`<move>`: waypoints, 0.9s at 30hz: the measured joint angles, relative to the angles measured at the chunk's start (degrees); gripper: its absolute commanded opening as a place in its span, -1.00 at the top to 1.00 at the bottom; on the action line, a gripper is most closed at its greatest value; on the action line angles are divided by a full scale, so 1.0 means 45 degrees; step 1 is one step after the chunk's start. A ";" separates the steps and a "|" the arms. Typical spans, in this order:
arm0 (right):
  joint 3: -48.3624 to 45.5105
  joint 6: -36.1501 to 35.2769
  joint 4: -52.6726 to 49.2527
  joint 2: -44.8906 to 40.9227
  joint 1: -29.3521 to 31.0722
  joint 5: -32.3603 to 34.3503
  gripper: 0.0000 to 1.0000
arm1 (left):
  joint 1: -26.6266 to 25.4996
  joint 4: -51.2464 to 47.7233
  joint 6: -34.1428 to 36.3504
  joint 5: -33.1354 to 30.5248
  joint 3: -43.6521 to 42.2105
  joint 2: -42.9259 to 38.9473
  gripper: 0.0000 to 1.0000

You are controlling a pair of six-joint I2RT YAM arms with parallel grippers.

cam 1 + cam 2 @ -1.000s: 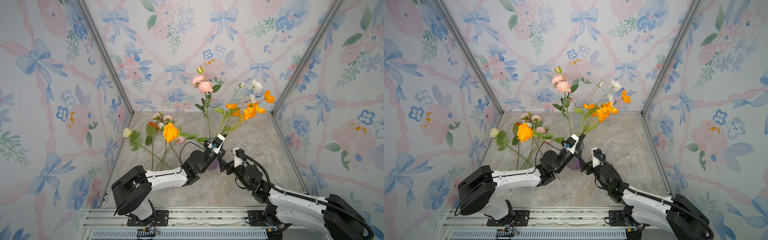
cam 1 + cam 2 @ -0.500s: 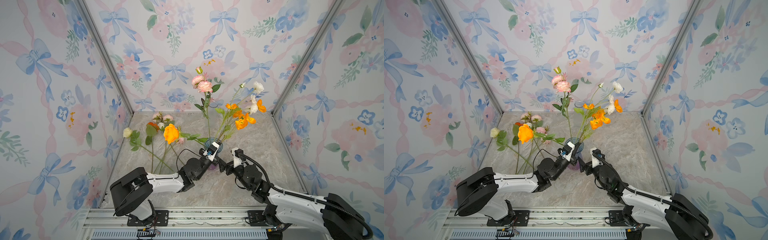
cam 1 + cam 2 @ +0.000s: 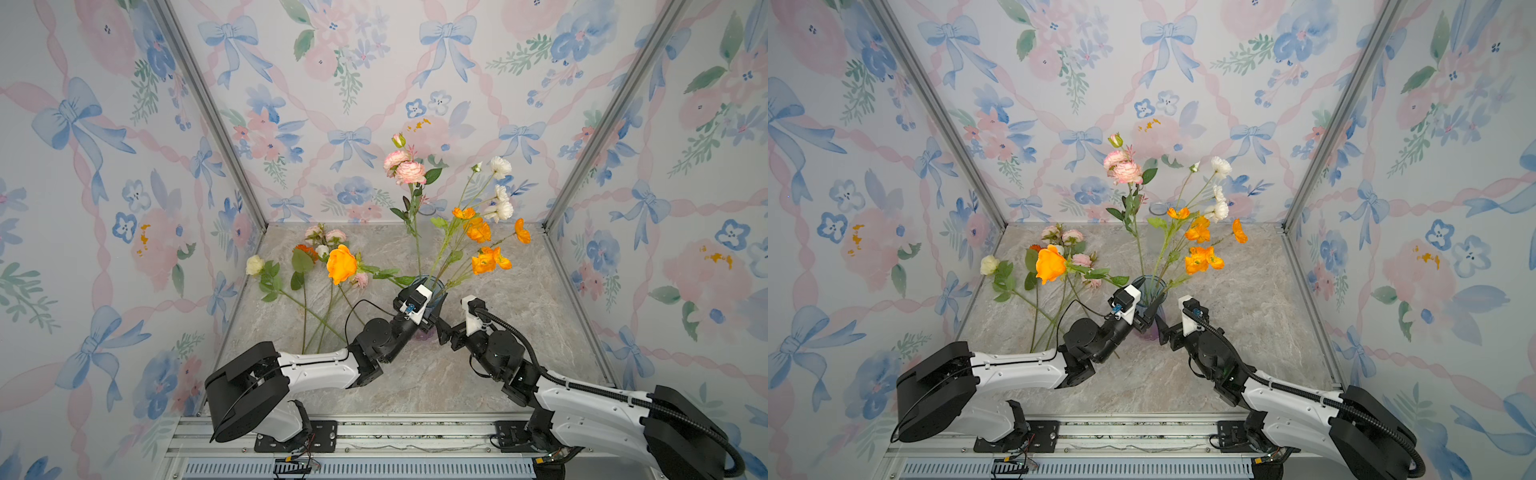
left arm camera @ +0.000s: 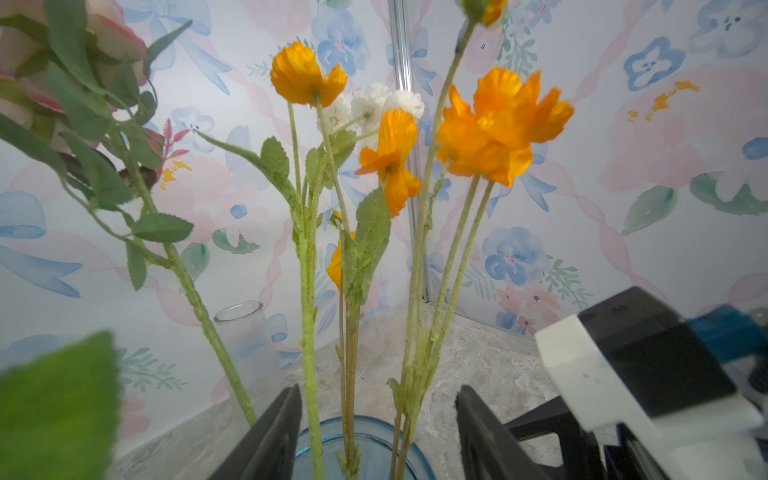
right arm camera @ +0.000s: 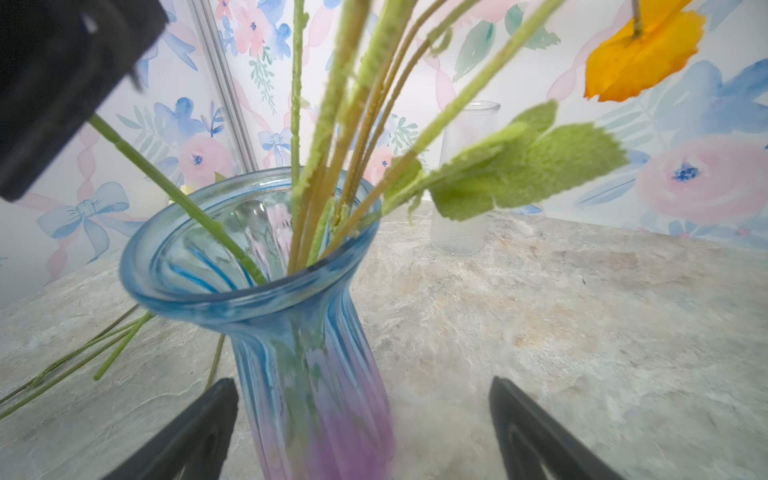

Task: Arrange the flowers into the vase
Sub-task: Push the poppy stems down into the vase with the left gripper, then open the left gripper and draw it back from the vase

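Note:
I need to move my right gripper outward next until my fingers are on both sides of the vase's narrow neck [image 5: 308, 356], because the slimmer glass there under the vase's flared rim fits between them.
A blue and purple glass vase [image 5: 266, 257] stands near the front middle of the table; its rim [image 3: 432, 284] shows in both top views. Pink carnations [image 3: 405, 168], white blooms [image 3: 500, 187] and orange poppies [image 3: 482, 237] stand in it. My left gripper [image 4: 378, 415] is open just above the rim, the poppy stems [image 4: 419, 332] loose between its fingers. My right gripper [image 5: 363, 403] is open low by the vase body, which lies between its fingers without touching. An orange rose [image 3: 341, 262], a cream bloom [image 3: 254, 264] and pink blooms [image 3: 326, 237] lie on the table at left.
A clear glass jar [image 3: 1158, 208] stands at the back wall behind the vase. Flowered walls with metal corner posts [image 3: 224, 137] close in the marble table [image 3: 519, 332] on three sides. The lying stems [image 3: 316, 328] run toward my left arm.
My left gripper came down to the vase rim with the poppies and opened, letting go of their stems. The poppies now lean out to the right. The right arm stayed put.

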 measured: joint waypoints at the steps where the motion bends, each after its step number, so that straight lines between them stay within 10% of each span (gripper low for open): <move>1: 0.0000 -0.0117 0.0092 0.0010 0.0053 -0.0010 -0.94 | -0.0005 0.0029 0.0010 0.0175 -0.0117 -0.0321 -0.46; 5: -0.0010 -0.0874 0.0549 0.0063 0.0481 -0.0015 -0.94 | -0.0005 -0.0486 -0.0063 0.0918 -0.0588 -0.1758 -0.96; 17: -0.0194 -0.2501 0.0636 -0.0865 0.1316 0.0243 -0.94 | -0.0015 -1.0448 0.0058 0.3332 0.1214 -0.6300 -0.96; 27: -0.0131 -0.2501 0.1520 0.1870 0.0398 -0.0826 -0.94 | -0.0063 -1.4600 0.1413 0.2526 -0.0296 -0.7985 -0.96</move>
